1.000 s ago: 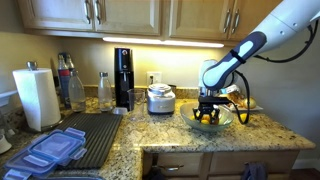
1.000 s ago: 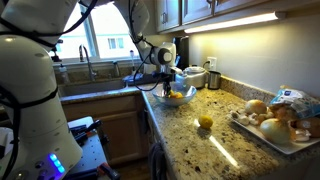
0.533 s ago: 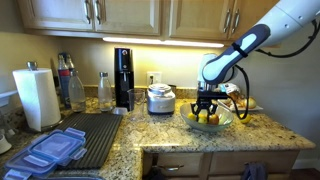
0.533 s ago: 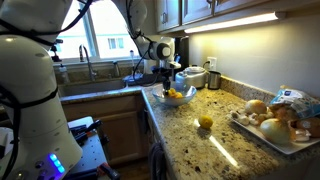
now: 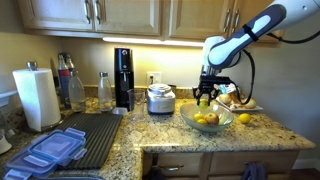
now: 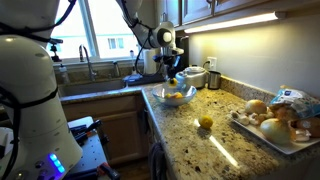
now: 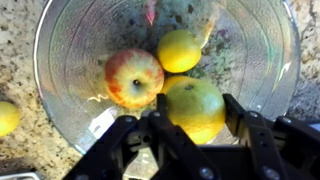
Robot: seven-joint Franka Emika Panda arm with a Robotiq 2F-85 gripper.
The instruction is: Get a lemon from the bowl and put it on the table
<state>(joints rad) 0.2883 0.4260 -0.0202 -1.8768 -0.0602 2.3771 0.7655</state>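
My gripper goes past the bowl's rim toward the loose lemon next. It then moves down onto the bare granite [image 6: 182, 119] beside the bowl and releases, since the granite lies open.
My gripper [image 7: 196, 112] is shut on a yellow-green lemon [image 7: 195, 100] and holds it above the clear glass bowl [image 7: 60, 60]. In the bowl lie two more lemons and a reddish-orange fruit [image 7: 133, 78]. In both exterior views the gripper [image 5: 204, 97] [image 6: 171, 76] hangs above the bowl [image 5: 208, 122] [image 6: 176, 97] on the granite table [image 5: 160, 130] [image 6: 200, 145]. One more lemon [image 5: 244, 118] [image 6: 205, 122] lies on the table beside the bowl and shows at the edge of the wrist view [image 7: 5, 117].
A plate of onions and garlic [image 5: 238, 101] [image 6: 275, 122] sits beyond the bowl. A steel cooker [image 5: 160, 98], a black machine [image 5: 123, 77], bottles [image 5: 72, 85], a paper towel roll [image 5: 37, 97], a black mat [image 5: 95, 135] and plastic lids [image 5: 50, 150] stand along the counter. A sink [image 6: 100, 82] lies behind.
My gripper was down in the bowl and has risen straight up out of it with a lemon held between its fingers.
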